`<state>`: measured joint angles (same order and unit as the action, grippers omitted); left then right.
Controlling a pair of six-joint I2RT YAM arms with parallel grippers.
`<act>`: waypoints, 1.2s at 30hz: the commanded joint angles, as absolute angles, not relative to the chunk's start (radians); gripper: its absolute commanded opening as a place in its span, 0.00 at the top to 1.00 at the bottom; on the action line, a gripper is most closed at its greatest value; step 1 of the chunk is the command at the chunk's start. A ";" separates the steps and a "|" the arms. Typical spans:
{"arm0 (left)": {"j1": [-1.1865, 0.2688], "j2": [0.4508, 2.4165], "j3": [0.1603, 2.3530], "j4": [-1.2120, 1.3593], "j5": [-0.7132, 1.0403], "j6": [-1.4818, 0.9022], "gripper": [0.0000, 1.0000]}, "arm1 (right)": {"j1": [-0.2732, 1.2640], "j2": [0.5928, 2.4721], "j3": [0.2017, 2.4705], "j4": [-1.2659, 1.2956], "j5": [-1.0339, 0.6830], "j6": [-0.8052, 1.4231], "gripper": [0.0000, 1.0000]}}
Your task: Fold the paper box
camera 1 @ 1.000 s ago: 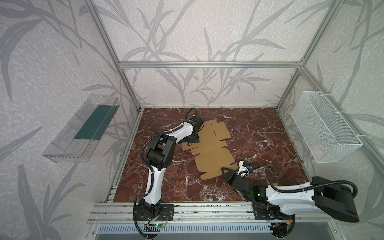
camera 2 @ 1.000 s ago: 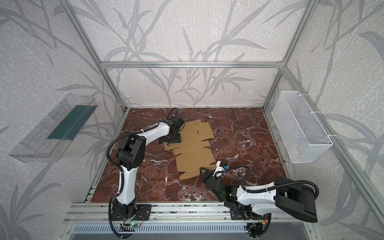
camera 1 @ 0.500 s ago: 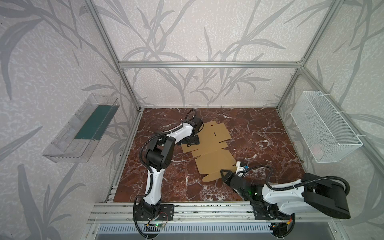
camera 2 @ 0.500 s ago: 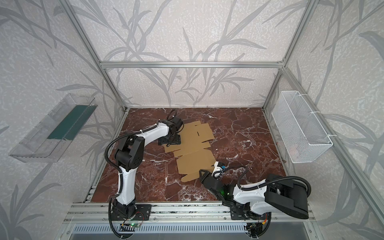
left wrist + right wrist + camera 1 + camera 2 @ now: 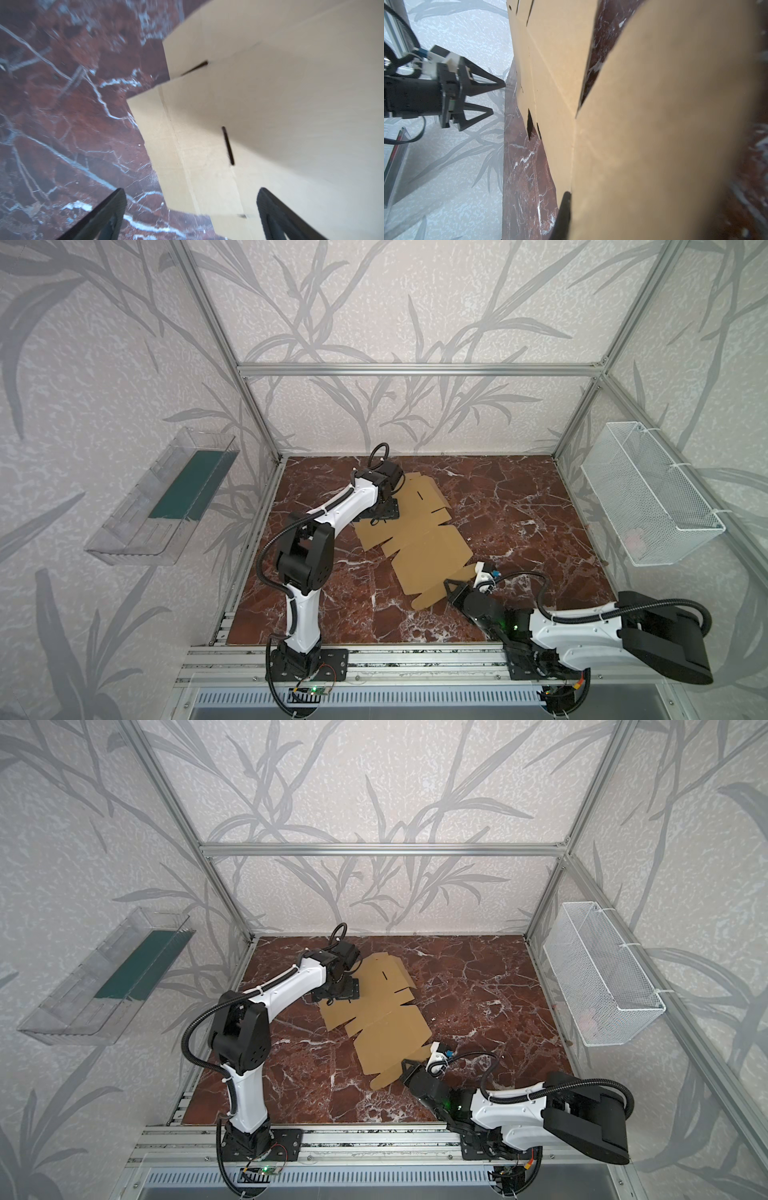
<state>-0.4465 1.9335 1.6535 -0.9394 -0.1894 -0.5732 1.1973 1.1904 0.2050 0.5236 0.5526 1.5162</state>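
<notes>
My right gripper rises and turns next, then lets the sheet's edge drop from above onto the bare marble between gripper and bar, since the sheet lies slanted.
The paper box (image 5: 424, 539) (image 5: 386, 1027) is a flat tan cardboard sheet with flaps and slits, lying on the red marble floor (image 5: 519, 510) in both top views. My left gripper (image 5: 383, 509) (image 5: 338, 990) hangs open over its far left end. In the left wrist view its two dark fingers (image 5: 116, 203) stand wide apart above the sheet's edge (image 5: 270, 104). My right gripper (image 5: 451, 587) (image 5: 407, 1067) is low at the near end, shut on a rounded flap. The right wrist view shows one finger (image 5: 564, 209) against the cardboard (image 5: 654, 124), which hides the other.
A clear plastic bin (image 5: 166, 497) hangs on the left wall and a white wire basket (image 5: 648, 497) on the right wall. An aluminium rail (image 5: 395, 659) runs along the front with both arm bases on it. The left gripper (image 5: 498, 97) also shows in the right wrist view.
My right gripper has closed on the near flap of the sheet, and the right arm has hardly moved. The left arm has risen.
</notes>
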 commanded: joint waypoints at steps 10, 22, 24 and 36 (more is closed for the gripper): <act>-0.323 1.391 1.498 -0.825 -0.093 -0.494 0.01 | 1.177 0.635 0.361 -0.050 0.795 1.037 1.00; -0.292 0.957 1.044 -0.597 -0.196 -0.471 0.01 | 1.176 0.746 0.795 -0.485 0.712 0.414 1.00; -0.282 0.918 0.997 -0.582 -0.224 -0.486 0.01 | 1.179 0.834 0.874 -0.582 0.687 0.390 1.00; -0.249 0.914 0.971 -0.589 -0.218 -0.517 0.01 | 1.410 1.321 1.067 -0.802 0.736 0.342 0.97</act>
<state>-0.2573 0.9085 0.9710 -0.5976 -0.2073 -0.5014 1.3712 1.2587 1.0252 -0.7052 0.7105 0.3710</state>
